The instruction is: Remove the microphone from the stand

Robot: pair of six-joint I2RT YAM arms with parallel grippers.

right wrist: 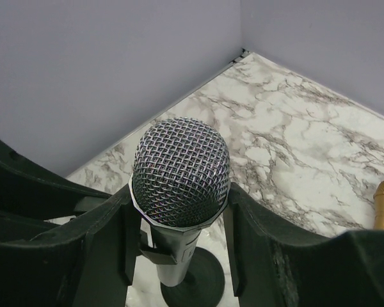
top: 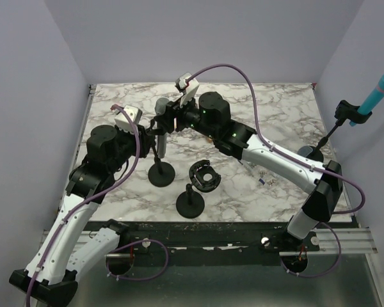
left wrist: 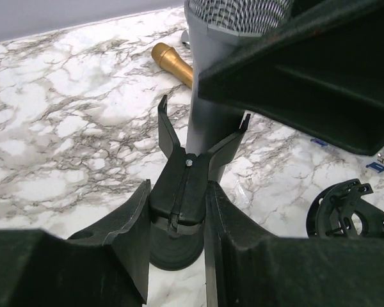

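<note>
My right gripper should next move away from the forked clip toward the gold microphone, then go down and let go on the marble beside it, because that spot is clear.
A grey microphone with a silver mesh head [right wrist: 180, 169] stands upright in the forked clip of a black stand [left wrist: 179, 192] with a round base [top: 161, 174]. My right gripper [right wrist: 179, 192] is shut on the microphone, one finger on each side of the rim under the mesh head. My left gripper [left wrist: 178, 192] is shut on the stand's clip block just below the fork, and the grey microphone body [left wrist: 208, 121] rises right behind it. In the top view both grippers meet over this stand, the right gripper [top: 166, 118] above the left gripper [top: 155, 137].
A gold microphone [left wrist: 173, 64] lies on the marble table [top: 275, 109] behind the stand. A second, bare black stand [top: 190, 203] and a black ring-shaped part [top: 205, 177] sit near the front. A teal microphone [top: 379, 94] stands in a holder at the far right edge.
</note>
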